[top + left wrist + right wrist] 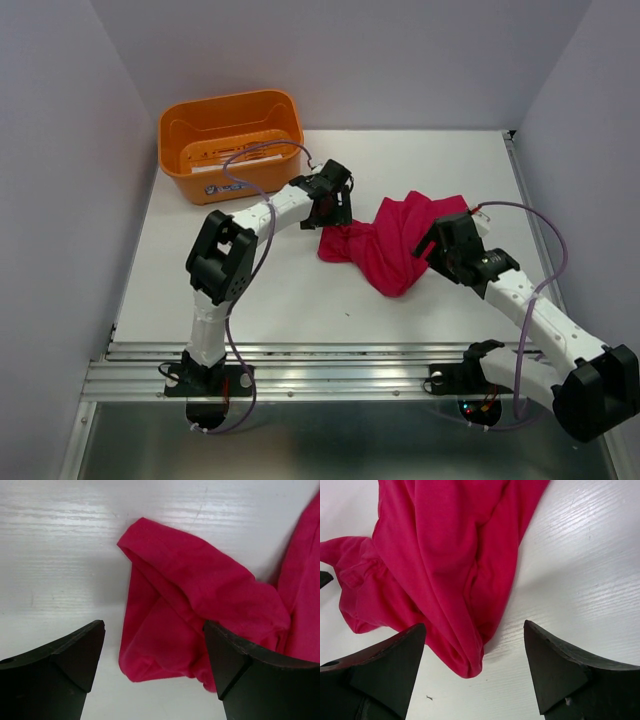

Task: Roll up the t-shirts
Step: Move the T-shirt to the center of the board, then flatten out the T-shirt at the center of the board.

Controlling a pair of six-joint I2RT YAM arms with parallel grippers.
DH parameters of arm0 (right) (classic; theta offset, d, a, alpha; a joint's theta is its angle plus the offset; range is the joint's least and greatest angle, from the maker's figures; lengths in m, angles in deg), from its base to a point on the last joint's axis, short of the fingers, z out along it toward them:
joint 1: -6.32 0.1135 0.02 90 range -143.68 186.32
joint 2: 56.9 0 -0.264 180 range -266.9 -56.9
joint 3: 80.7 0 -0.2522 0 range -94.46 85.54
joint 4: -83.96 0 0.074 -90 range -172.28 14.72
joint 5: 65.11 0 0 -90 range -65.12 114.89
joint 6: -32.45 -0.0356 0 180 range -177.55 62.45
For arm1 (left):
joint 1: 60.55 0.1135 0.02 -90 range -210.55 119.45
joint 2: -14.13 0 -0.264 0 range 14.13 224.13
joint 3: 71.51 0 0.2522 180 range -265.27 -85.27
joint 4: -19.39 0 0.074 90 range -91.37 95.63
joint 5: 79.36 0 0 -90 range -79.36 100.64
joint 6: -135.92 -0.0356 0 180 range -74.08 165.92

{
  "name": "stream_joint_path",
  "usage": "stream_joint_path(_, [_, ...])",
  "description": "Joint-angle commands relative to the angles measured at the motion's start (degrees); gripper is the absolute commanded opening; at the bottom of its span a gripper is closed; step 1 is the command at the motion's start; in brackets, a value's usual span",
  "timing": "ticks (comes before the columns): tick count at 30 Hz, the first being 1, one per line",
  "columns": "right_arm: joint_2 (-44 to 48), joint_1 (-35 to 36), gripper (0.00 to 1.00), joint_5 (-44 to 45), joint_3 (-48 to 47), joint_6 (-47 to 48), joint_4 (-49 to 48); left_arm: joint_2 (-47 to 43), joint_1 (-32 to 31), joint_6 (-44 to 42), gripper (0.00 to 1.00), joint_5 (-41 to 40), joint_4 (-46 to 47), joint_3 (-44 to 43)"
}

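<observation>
My left gripper will next move outward over the small fold at the shirt's far corner point(142, 537) and close, as that corner is outward of its open fingers.
A crimson-pink t-shirt point(395, 243) lies crumpled in a loose heap at the middle of the white table. My left gripper point(330, 212) is open just above its left end; in the left wrist view a folded corner of the shirt point(170, 625) lies between the open jaws. My right gripper point(432, 250) is open at the shirt's right side; in the right wrist view the shirt's narrow bunched end point(455, 630) lies between the open jaws, nearer the left finger point(380, 670). Neither gripper holds fabric.
An orange basket point(232, 142) stands at the table's back left, with a white label and some pale content inside. Grey walls close the left, back and right sides. A metal rail point(330, 375) runs along the near edge.
</observation>
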Motion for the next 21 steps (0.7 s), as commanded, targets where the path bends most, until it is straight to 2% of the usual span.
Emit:
stream_joint_path(1, [2.4,0.0,0.84,1.0,-1.2,0.3,-0.1,1.5,-0.1,5.3,0.9,-8.1,0.5,-3.7])
stream_joint_path(8, [4.2,0.0,0.84,-0.3,0.1,0.4,0.0,6.8,0.6,5.7,0.87,-9.1,6.3,-5.9])
stream_joint_path(12, [5.5,0.0,0.84,-0.7,1.1,-0.1,0.0,9.3,0.6,5.5,0.8,-7.9,7.8,-7.2])
stream_joint_path(16, [6.5,0.0,0.84,-0.2,1.0,-0.1,1.3,11.5,0.6,5.9,0.54,-8.9,6.3,-10.2])
stream_joint_path(17, [7.1,0.0,0.84,0.1,1.1,0.1,1.7,11.2,0.6,5.9,0.39,-9.4,6.1,-10.1])
stream_joint_path(18, [7.3,0.0,0.84,0.3,1.1,0.2,1.8,9.8,0.6,5.7,0.31,-9.8,6.1,-9.8])
stream_joint_path(20, [7.8,0.0,0.84,0.6,1.3,0.4,2.1,7.9,0.6,5.4,0.07,-10.9,5.6,-9.5])
stream_joint_path(21, [7.9,0.0,0.84,0.7,1.4,0.5,2.1,7.0,0.6,5.2,0.0,-11.3,4.1,-9.6])
